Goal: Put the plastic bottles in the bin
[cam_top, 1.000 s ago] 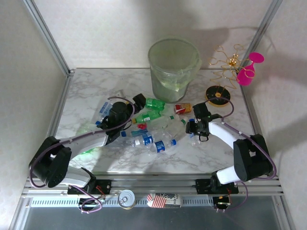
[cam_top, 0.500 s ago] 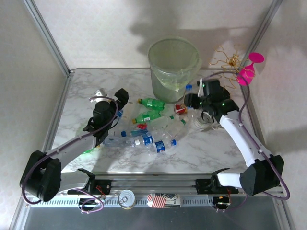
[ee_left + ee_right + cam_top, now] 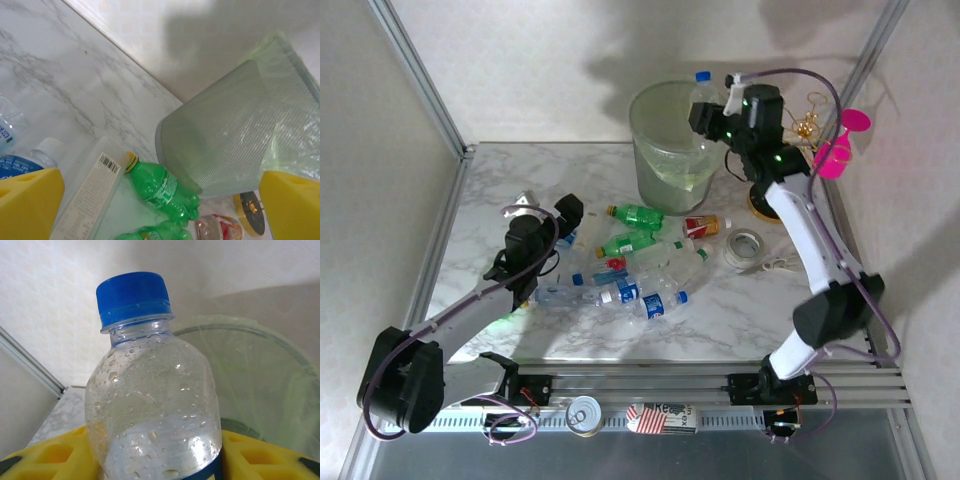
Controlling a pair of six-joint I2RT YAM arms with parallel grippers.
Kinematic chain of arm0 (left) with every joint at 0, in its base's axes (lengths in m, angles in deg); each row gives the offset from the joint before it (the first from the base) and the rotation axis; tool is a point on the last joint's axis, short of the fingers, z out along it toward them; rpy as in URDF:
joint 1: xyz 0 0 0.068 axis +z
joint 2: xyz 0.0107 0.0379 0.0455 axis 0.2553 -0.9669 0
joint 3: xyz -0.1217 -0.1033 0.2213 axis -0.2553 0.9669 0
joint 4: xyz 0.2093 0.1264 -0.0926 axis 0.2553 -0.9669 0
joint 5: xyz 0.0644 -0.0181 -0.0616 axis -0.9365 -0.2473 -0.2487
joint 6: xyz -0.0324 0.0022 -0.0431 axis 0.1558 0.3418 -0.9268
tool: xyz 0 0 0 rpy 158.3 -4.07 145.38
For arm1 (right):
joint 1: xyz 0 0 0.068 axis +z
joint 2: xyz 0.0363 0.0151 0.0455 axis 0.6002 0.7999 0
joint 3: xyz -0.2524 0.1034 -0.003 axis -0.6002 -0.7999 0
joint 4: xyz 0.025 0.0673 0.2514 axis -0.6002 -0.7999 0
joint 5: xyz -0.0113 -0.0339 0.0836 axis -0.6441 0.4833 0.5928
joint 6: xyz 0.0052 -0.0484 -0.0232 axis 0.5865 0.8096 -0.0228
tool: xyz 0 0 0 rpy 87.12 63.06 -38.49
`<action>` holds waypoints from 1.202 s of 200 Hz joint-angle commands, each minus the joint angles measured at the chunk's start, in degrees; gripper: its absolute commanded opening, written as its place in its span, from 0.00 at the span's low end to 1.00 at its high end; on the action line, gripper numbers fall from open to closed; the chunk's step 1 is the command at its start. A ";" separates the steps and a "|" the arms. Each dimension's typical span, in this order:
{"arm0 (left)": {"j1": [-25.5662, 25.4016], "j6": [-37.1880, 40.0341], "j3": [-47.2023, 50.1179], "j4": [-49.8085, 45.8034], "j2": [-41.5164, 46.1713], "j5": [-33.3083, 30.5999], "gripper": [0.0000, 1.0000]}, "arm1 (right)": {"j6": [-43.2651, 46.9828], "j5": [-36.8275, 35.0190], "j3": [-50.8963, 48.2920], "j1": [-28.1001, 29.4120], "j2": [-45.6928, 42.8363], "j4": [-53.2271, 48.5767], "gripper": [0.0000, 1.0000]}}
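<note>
The clear bottle is still at the bin's rim, so my right gripper should carry it outward and down over the bin's opening and let the bottle go.
My right gripper is raised at the right rim of the pale green bin and is shut on a clear bottle with a blue cap. In the right wrist view this wet bottle stands upright between the yellow fingers, with the bin's rim behind it. My left gripper hangs open over the left end of the pile of plastic bottles. The left wrist view has a green bottle lying at the foot of the bin, well apart from the yellow fingers.
A pink goblet and a gold wire ornament stand at the back right. A black and gold disc, a tape roll and a silver tin can lie nearby. A flat clear box lies beside the green bottle.
My right arm has lifted the blue-capped bottle from the table up to the bin's rim. My left arm has drawn back to the left, its gripper staying open.
</note>
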 commanded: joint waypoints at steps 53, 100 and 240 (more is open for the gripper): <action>1.47 4.89 1.52 -9.87 8.33 -1.40 1.00 | -0.22 2.16 17.90 0.12 20.07 -3.38 0.39; 2.21 7.08 2.49 -12.52 12.67 -4.79 1.00 | -0.17 2.50 23.70 0.12 23.28 -5.07 0.77; 10.47 15.94 -8.01 -23.63 -4.53 -6.47 1.00 | 0.77 3.34 -11.39 2.77 -6.82 0.50 0.99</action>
